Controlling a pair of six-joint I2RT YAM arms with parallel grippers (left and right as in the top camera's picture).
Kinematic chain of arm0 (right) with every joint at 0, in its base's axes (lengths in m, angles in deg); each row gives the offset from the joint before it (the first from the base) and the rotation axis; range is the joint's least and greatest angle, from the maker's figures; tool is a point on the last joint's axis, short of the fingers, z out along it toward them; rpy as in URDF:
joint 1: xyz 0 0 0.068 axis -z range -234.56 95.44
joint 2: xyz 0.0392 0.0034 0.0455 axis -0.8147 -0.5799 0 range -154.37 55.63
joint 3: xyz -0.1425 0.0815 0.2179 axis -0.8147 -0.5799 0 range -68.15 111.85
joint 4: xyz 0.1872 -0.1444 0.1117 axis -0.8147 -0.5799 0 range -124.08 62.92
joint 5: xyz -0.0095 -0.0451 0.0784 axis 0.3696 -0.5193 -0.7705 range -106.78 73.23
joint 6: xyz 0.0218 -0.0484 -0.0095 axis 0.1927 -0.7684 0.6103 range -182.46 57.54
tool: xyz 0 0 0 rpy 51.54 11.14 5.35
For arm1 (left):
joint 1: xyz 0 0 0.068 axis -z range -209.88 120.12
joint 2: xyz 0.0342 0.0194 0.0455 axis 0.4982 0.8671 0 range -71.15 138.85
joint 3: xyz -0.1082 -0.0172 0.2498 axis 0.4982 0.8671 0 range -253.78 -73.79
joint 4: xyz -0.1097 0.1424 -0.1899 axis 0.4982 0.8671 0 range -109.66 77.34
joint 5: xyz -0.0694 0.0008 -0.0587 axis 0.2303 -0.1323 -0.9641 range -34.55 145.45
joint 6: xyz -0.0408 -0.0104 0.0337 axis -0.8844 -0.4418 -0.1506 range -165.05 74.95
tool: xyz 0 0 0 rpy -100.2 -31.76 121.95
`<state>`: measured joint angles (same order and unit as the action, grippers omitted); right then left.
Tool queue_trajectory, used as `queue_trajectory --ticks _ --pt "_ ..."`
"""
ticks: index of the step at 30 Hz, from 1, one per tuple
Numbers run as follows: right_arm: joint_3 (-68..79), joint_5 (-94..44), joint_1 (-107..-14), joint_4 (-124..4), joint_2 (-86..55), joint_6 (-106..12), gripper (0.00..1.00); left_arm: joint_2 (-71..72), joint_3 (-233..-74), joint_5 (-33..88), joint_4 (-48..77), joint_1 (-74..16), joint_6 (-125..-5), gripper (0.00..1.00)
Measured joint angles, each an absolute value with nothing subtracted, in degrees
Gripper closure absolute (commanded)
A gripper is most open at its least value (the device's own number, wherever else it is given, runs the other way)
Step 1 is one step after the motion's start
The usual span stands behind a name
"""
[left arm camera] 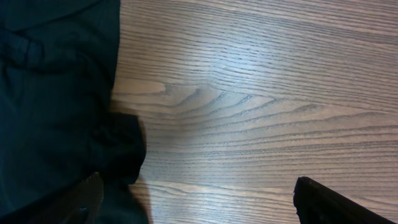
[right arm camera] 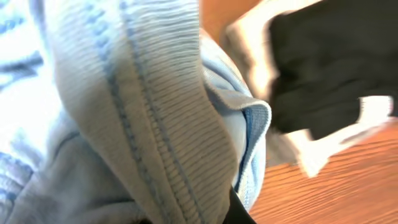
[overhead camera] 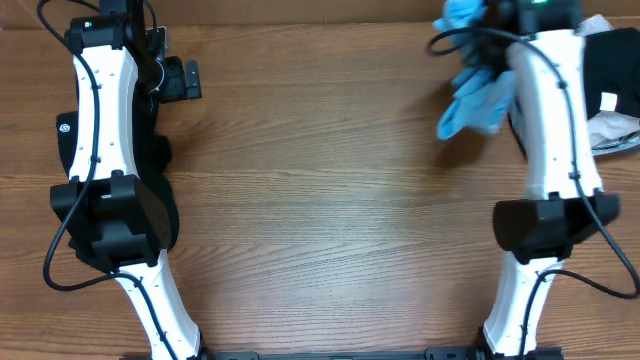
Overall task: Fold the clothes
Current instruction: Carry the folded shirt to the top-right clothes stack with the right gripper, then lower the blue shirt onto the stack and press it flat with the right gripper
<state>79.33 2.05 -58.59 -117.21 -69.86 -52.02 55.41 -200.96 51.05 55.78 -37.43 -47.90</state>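
Note:
My right gripper will next swing to the right in the overhead view and release the T-shirt (overhead camera: 473, 100) over the black and white heap, where other clothes already lie.
A light blue T-shirt (overhead camera: 473, 100) hangs bunched at the far right of the table, with my right gripper (overhead camera: 497, 38) shut on it. In the right wrist view its ribbed collar (right arm camera: 155, 124) fills the frame and hides the fingers almost entirely. A long black garment (overhead camera: 160, 160) with a small white round logo (overhead camera: 65, 127) lies under my left arm. My left gripper (overhead camera: 188, 80) stands open beside it over bare wood. In the left wrist view the black garment (left arm camera: 50, 93) covers the left side, and one finger (left arm camera: 333, 205) shows at the bottom right.
A heap of black and white clothes (overhead camera: 610, 95) lies at the far right edge behind the right arm, also seen as dark and white cloth (right arm camera: 323, 68) in the right wrist view. The wooden table (overhead camera: 330, 180) stretches between the two arms.

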Motion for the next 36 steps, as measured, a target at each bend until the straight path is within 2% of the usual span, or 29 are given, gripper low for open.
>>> queue_trajectory --ticks 11,18,25,36 --pt "85.91 4.77 -43.31 -106.17 -69.79 -61.38 0.96 55.41 -200.96 51.00 55.01 -37.43 -48.10 0.00" --pt "85.58 4.92 -36.89 -88.97 -69.79 -74.34 0.96 55.41 -200.96 51.02 53.90 -37.43 -48.10 0.00" --pt "77.71 4.48 -31.29 -73.60 -69.79 -89.09 0.96 55.41 -200.96 51.02 53.48 -37.43 -48.75 0.00" --pt "72.47 -2.69 -23.80 -80.82 -74.34 -100.72 0.96 55.41 -200.96 51.00 50.38 -37.43 -52.40 0.00"
